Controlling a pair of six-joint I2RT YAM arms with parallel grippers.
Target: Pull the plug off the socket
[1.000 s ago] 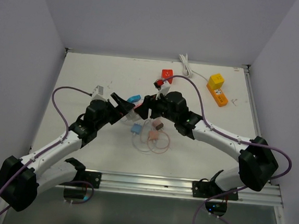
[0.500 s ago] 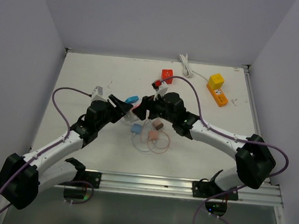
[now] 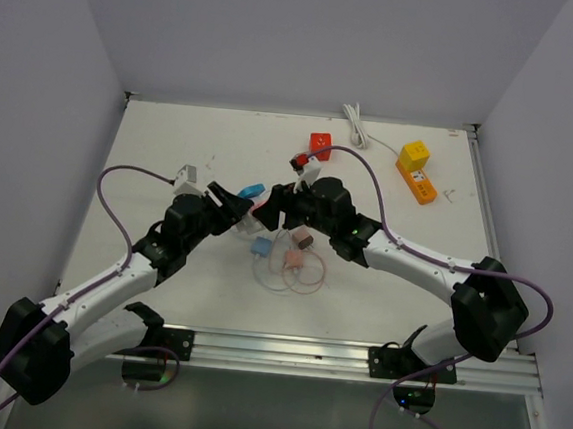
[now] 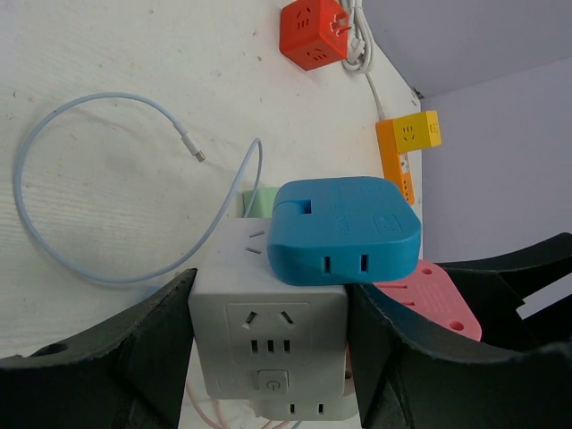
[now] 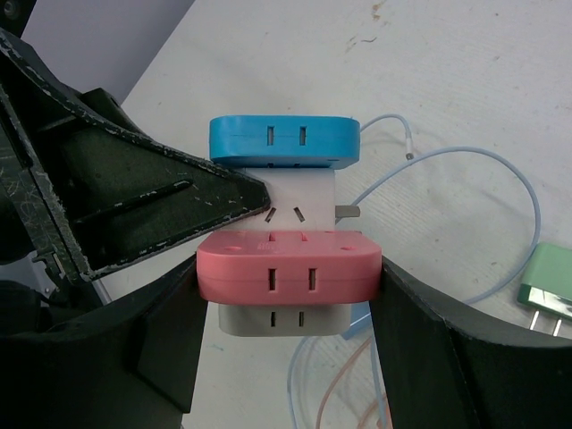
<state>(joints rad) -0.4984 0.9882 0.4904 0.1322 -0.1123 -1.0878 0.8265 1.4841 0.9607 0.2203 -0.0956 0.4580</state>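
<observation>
My right gripper needs to carry the pink plug away from the cube next, then down beside the brown plug point(image 3: 320, 239), while my left gripper holds the cube.
A white socket cube point(image 4: 268, 331) is held between the fingers of my left gripper point(image 4: 268, 353), which is shut on its sides. A blue plug point(image 4: 344, 232) sits in its top face, a pink plug point(image 5: 288, 266) in one side and a grey plug point(image 5: 284, 320) below. My right gripper point(image 5: 288, 295) is shut on the pink plug, a finger on each end. In the top view the cube point(image 3: 261, 212) hangs above the table between the left gripper point(image 3: 239, 206) and the right gripper point(image 3: 279, 206). The blue plug point(image 3: 254, 189) shows there too.
A red cube socket point(image 3: 320, 143), a yellow cube point(image 3: 414, 155), an orange strip point(image 3: 421, 186) and a white cable point(image 3: 356, 125) lie at the back. Small blue point(image 3: 261, 244), pink point(image 3: 292, 260) and brown point(image 3: 303, 240) plugs with thin looped cables lie under the grippers. A green plug point(image 5: 550, 286) lies nearby.
Both grippers and the socket cube have shifted very slightly to the left. My left gripper has closed on the cube, my right grip looks unchanged and the pink plug still sits against the cube.
</observation>
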